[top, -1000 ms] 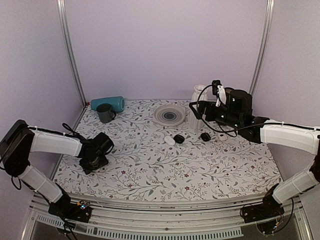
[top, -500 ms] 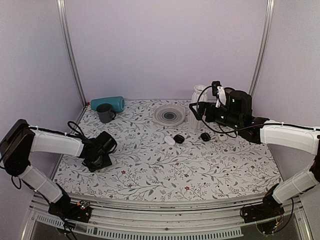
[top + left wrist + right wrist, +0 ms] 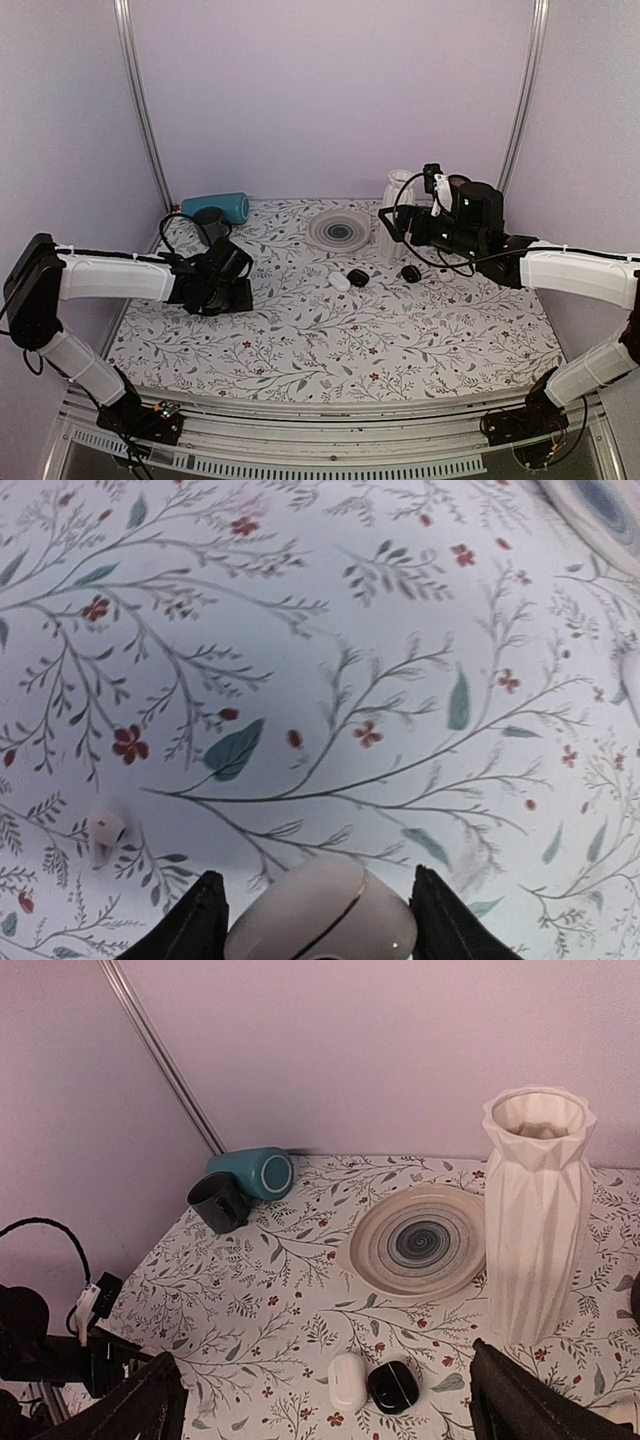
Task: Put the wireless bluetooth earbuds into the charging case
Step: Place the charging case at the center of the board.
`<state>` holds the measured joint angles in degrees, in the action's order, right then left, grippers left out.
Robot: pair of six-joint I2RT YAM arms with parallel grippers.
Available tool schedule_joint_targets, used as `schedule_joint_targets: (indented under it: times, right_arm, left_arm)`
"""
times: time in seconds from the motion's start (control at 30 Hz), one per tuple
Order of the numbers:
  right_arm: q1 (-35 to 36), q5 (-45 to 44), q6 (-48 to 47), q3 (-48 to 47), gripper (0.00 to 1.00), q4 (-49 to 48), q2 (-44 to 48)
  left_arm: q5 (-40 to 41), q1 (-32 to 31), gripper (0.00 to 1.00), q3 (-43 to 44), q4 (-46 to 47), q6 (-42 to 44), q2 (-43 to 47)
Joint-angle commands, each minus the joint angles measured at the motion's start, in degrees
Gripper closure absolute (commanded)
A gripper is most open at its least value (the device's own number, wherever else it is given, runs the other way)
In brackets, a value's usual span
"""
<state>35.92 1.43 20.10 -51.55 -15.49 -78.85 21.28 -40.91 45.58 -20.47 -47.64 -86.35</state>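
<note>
The left gripper carries the charging case (image 3: 320, 915) toward the middle of the table next, then lowers the case there and releases it.
In the left wrist view the charging case (image 3: 320, 915), white and rounded with its lid seam closed, sits between the two black fingers of my left gripper (image 3: 318, 925), which is shut on it a little above the cloth. One small white earbud (image 3: 103, 832) lies on the floral cloth just left of that gripper. From above, the left gripper (image 3: 240, 296) hangs over the left half of the table, and the case is hidden there. My right gripper (image 3: 322, 1415) is open and holds nothing, raised at the back right by the vase (image 3: 397, 215).
A white oval pod (image 3: 340, 282) and a black pod (image 3: 358, 277) lie side by side mid-table, with another black pod (image 3: 410, 272) to their right. A swirl-patterned plate (image 3: 340, 230) sits at the back, and a teal cylinder (image 3: 222, 206) and dark mug (image 3: 218, 1202) at the back left.
My left arm has swung right and away from the table's left edge, and its jaws have narrowed onto the case. The right arm has not moved.
</note>
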Motion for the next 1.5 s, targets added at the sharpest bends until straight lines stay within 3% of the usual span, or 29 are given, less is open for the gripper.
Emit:
schedule_joint_targets:
  times: [0.0, 0.33, 0.63, 1.1, 1.3, 1.47]
  right_arm:
    - [-0.15, -0.12, -0.01, 1.02, 0.01, -0.01, 1.03]
    - [-0.15, 0.18, 1.6, 3.77, 0.01, 1.69, 2.28]
    - [-0.14, 3.27, 0.91, 5.36, 0.01, 1.59, 0.86]
    - [-0.13, 5.91, -0.26, 4.07, 0.01, 2.43, -2.37]
    - [-0.15, 7.53, -1.23, 3.92, 0.01, 3.43, -3.21]
    - [-0.15, 10.08, -2.39, 3.43, 0.01, 4.15, -4.26]
  left_arm:
    - [-4.19, -2.49, 0.51, 5.73, 6.76, 13.7, -3.63]
    - [-17.57, -7.87, 0.51, 15.19, 11.69, 33.24, -16.23]
    - [-23.63, -10.62, 0.46, 17.52, 12.41, 40.86, -20.57]
    - [-25.71, -11.48, 0.31, 17.05, 12.83, 43.0, -20.52]
    - [-25.2, -11.48, 0.19, 15.82, 14.64, 41.91, -18.21]
    - [-24.53, -10.52, 0.18, 13.52, 17.38, 38.5, -13.86]
